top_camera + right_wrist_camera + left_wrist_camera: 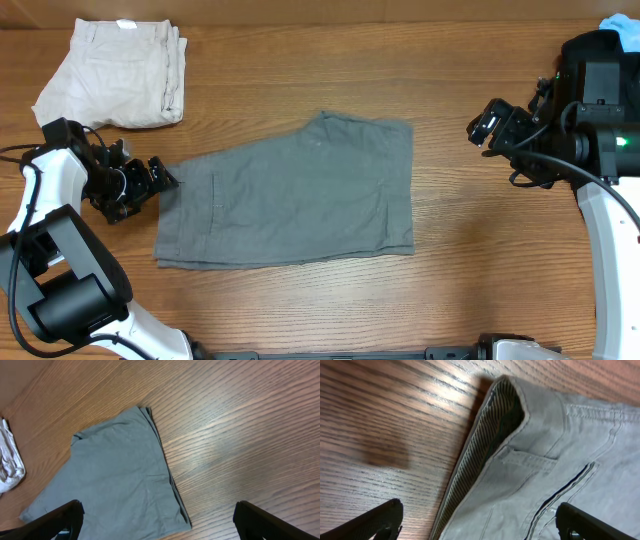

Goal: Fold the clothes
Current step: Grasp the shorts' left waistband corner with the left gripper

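Observation:
The waistband's edge [170,195] [483,468] beside the pocket seam is the place my left gripper will move down to, and then it will close there.
The medium-grey shorts [300,195] lie flat on the table, folded in half, waistband at the left and leg hems at the right. My left gripper [160,178] is open at the waistband's upper left corner, low over the table. In the left wrist view its fingers [477,522] straddle the waistband edge of the shorts [560,460], showing the striped inner band and a pocket seam. My right gripper [488,125] is open and empty, off to the right of the shorts and apart from them. The right wrist view [157,522] looks down on the shorts' hem end [115,480].
Folded cream-beige shorts [115,70] lie at the back left corner, and show at the left edge of the right wrist view [10,465]. A blue item [622,30] peeks in at the back right behind the right arm. Bare wooden table [470,230] lies between the shorts and the right arm.

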Motion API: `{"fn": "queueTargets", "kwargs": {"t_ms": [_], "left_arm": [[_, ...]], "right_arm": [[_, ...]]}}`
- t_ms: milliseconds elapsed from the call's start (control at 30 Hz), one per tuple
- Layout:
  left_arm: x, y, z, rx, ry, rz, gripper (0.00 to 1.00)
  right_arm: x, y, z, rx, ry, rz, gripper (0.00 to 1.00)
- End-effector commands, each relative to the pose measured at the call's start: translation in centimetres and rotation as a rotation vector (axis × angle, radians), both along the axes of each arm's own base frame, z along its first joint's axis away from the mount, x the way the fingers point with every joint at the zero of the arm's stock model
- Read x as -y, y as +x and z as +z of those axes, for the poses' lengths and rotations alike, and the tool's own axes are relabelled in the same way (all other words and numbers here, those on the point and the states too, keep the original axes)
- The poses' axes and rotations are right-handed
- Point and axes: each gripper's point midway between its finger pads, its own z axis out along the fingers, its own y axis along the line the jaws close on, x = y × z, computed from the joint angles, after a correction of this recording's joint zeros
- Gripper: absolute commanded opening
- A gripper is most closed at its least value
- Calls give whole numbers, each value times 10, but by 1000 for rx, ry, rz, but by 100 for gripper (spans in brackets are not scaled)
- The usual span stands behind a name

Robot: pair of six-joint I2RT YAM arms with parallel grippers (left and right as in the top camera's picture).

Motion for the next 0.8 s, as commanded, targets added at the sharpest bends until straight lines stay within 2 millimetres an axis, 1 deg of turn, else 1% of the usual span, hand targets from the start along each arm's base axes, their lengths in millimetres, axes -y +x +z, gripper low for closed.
{"fn": "queueTargets", "kwargs": {"t_ms": [0, 167, 300, 400, 533, 600, 767], "left_arm": [[1, -5, 1, 0, 22, -63, 100], [2, -6, -1, 15, 31, -112, 99], [0, -6, -2, 21, 43, -140, 99], [-3, -7, -3, 11, 63, -141, 100], [-5, -3, -4, 28, 73, -136, 100], [-6, -1, -4, 37, 75, -132, 98], [-6, 1, -4, 46, 75, -132, 96]], "right_arm": [[2, 6, 5, 20, -9, 2, 100], [2, 10, 1, 29, -20, 22, 100], [2, 13, 2, 40, -23, 25, 100], [3, 14, 3, 47, -23, 25, 100], [3, 16, 4, 55, -24, 25, 100], [3, 17, 5, 63, -26, 30, 100], [3, 20, 6, 78, -37, 46, 100]]}}
